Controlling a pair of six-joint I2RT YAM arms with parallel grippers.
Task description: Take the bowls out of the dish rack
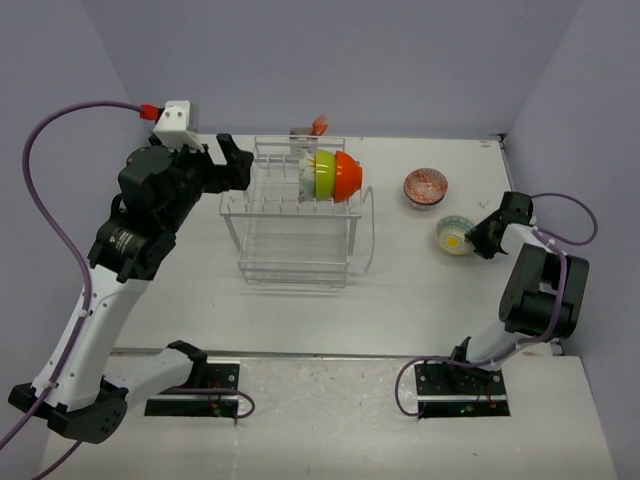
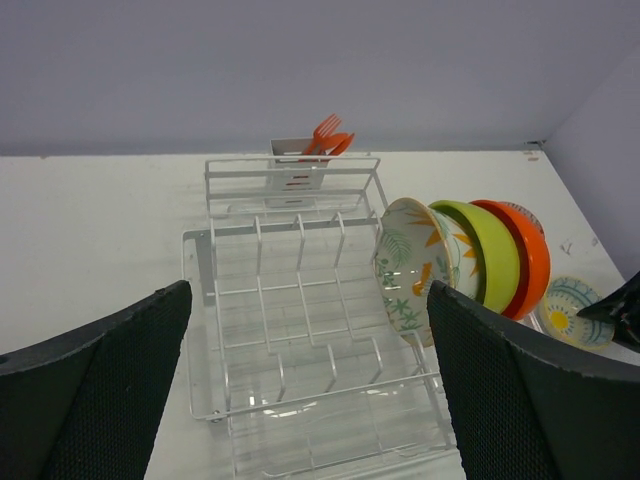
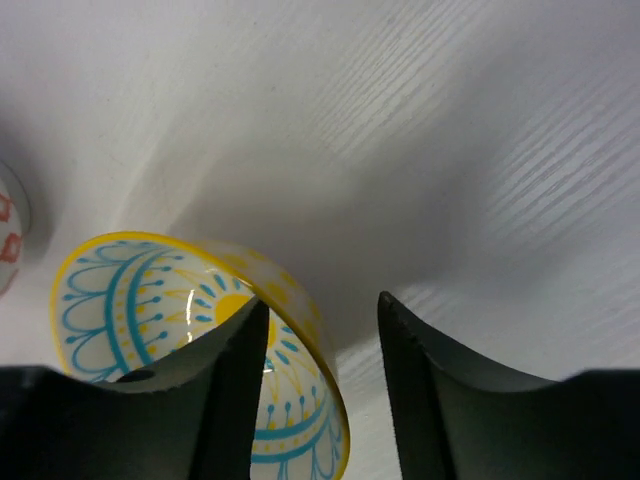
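Note:
The robot will next lower its left gripper across the rack onto the pale floral bowl's rim (image 1: 304,174) (image 2: 449,266), because that is below the gripper and to its right in the top view.
The white wire dish rack (image 1: 300,225) stands mid-table. Three bowls stand on edge in its top right slots: pale floral (image 2: 408,268), lime green (image 2: 488,255) and bright orange (image 2: 532,262). The red-zigzag bowl (image 1: 425,186) sits on the table to the right. The yellowish bowl (image 1: 452,235) with blue lines sits just nearer. My right gripper (image 3: 322,305) is open astride its rim (image 3: 300,300), with one finger inside and one outside. My left gripper (image 2: 308,300) is open wide and empty, above the rack's left end. No separate blue-patterned bowl shows.
A cutlery holder with orange forks (image 2: 325,135) hangs on the rack's far side. Walls close the table at the back and on both sides. The red-zigzag bowl's edge shows at the left of the right wrist view (image 3: 8,235).

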